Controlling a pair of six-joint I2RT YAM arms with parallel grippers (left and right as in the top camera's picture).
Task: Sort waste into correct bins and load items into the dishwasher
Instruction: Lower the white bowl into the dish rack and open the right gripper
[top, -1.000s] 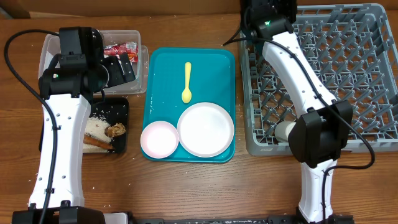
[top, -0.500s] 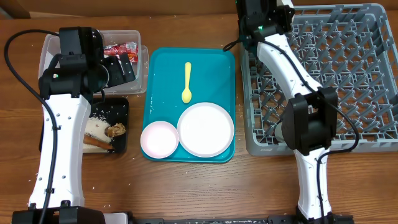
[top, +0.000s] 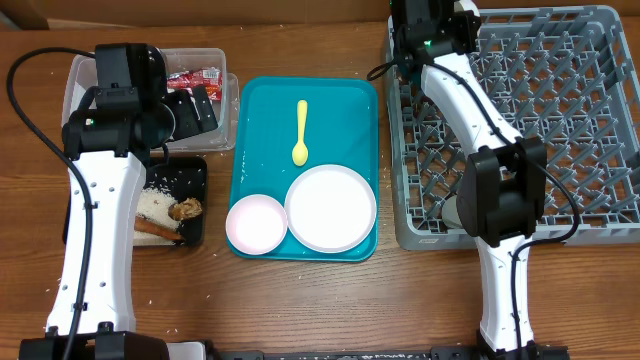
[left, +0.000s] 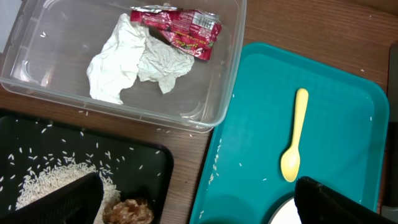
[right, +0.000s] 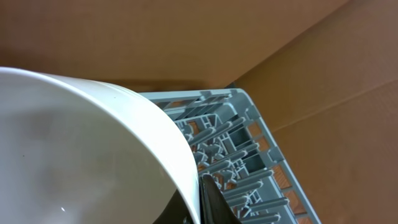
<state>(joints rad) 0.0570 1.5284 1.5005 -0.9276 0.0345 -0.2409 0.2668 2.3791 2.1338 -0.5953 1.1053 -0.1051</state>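
My right gripper holds the white bowl above the grey rack's wires. It will next move down to release the bowl in the rack's far corner by the teal tray.
My right gripper (right: 202, 199) is shut on the rim of a white bowl (right: 81, 143), held over the far left corner of the grey dishwasher rack (top: 560, 120). From overhead that gripper (top: 432, 25) hides the bowl. My left gripper (left: 199, 205) hangs open and empty above the near right corner of the clear tub, beside the teal tray (left: 249, 124). On the teal tray lie a yellow spoon (top: 300, 133), a large plate (top: 331, 207) and a small pinkish bowl (top: 256, 222). Rice (top: 158, 205), a brown lump (top: 186, 208) and a sausage stick (top: 155, 230) lie in the black tray.
The clear tub (left: 37, 81) behind the black tray holds crumpled white paper (left: 134, 59) and a red wrapper (left: 180, 28). A white cup (top: 455, 210) sits in the rack's near left corner, partly hidden by my right arm. Stray rice grains dot the teal tray.
The right arm moved down and a little sideways, over the rack's far left corner with the bowl still held. The left arm has not moved.
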